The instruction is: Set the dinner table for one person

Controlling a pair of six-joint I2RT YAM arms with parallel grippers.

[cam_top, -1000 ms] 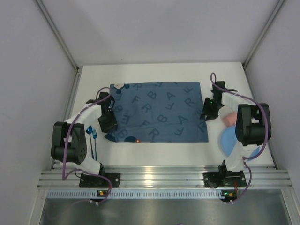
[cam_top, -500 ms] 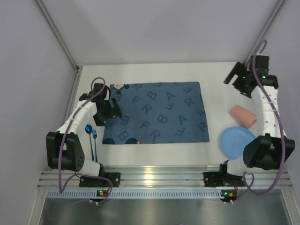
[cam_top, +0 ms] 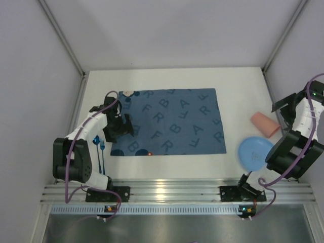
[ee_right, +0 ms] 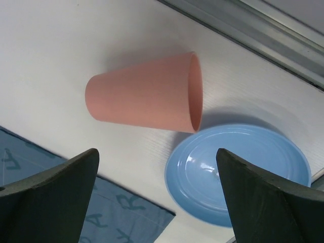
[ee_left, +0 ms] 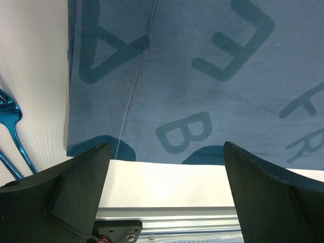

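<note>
I need to move my right gripper down next, so that its open fingers straddle the rim at the pink cup's opening. The cup is lying on its side, and its opening is uncovered.
The dinner table is a white top with a dark blue letter-printed placemat lying flat on it. A pink cup lies on its side right of the mat, its mouth next to a light blue plate. My right gripper hovers open above the cup and plate, holding nothing. My left gripper stands open over the mat's near left corner, nothing between its fingers. Shiny blue cutlery lies left of the mat.
Grey walls close in the table on the left, right and far sides. An aluminium rail with both arm bases runs along the near edge. The right arm's elbow overhangs the plate's right side.
Both grippers have let go of the placemat's sides and opened. The right arm rose and swung out to the right, over the cup. The left gripper shifted slightly.
</note>
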